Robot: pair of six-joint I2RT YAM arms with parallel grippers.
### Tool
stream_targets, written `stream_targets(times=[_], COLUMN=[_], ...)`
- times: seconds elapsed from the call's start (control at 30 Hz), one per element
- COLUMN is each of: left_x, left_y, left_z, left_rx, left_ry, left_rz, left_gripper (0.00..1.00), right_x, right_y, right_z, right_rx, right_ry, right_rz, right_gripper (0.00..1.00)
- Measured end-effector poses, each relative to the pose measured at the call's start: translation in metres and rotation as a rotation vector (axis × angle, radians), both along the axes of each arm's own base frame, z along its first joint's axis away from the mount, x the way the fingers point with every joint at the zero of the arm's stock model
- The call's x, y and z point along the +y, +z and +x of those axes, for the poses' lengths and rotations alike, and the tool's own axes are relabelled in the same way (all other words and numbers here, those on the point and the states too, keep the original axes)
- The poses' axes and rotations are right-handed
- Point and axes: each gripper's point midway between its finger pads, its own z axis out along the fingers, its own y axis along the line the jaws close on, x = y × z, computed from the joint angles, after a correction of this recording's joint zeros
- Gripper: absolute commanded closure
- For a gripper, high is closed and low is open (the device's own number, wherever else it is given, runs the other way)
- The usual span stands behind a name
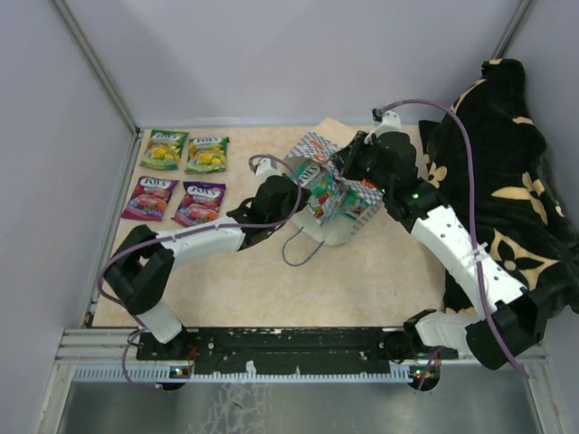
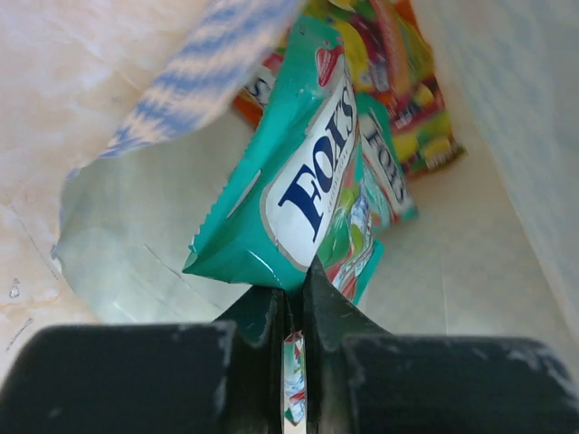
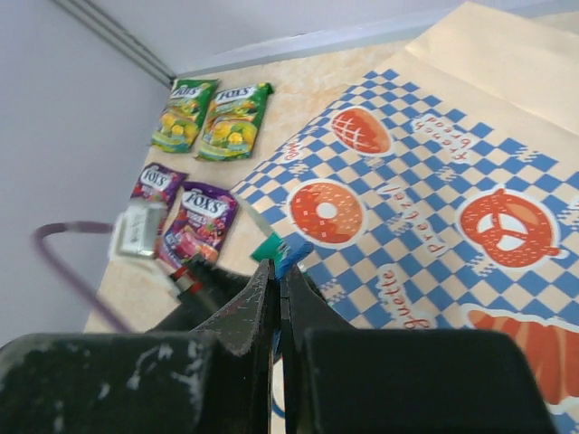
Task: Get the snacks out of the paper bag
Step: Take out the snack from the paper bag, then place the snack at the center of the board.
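Note:
Next, my left gripper moves from the bag [image 1: 348, 226] toward the green packets to release, since bare tabletop beside them lies to its left in the top view.
The paper bag [image 1: 348, 226] lies in the middle of the table with its mouth toward the left arm; its checkered side fills the right wrist view [image 3: 434, 181]. My left gripper [image 2: 294, 280] is inside the bag's mouth, shut on the corner of a teal snack packet [image 2: 298, 181]. Another teal packet [image 2: 387, 167] and a red-yellow one [image 2: 403, 86] lie deeper in the bag. My right gripper [image 3: 282, 267] is shut on the bag's blue cord handle [image 3: 294, 251] and holds the bag's top edge up. In the top view both grippers meet at the bag, left [image 1: 306, 192] and right [image 1: 348, 167].
Two green packets [image 1: 164, 149] [image 1: 206, 154] and two purple packets [image 1: 150, 198] [image 1: 199, 202] lie in rows at the table's far left. A black-and-tan blanket [image 1: 507, 181] is heaped along the right side. The bag's other cord loop [image 1: 303, 249] lies on the table.

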Motion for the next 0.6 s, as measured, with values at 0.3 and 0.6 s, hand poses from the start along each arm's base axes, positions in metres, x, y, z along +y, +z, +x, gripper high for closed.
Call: stream_targets(times=[0.3,0.6], left_x=[-0.009,0.074], left_y=[0.003,-0.002], left_z=[-0.067,-0.112], left_rx=[-0.060,-0.066], left_ry=[-0.526,-0.679], left_rz=[0.301,0.470], left_gripper=[1.00,1.00], right_x=[-0.026,-0.065], right_y=[0.014,0.010], right_z=[0.016,0.034], right_rx=[-0.031,-0.015], right_ry=[-0.078,-0.172], right_rz=[-0.012,-0.042], right_gripper=[0.98,0.98])
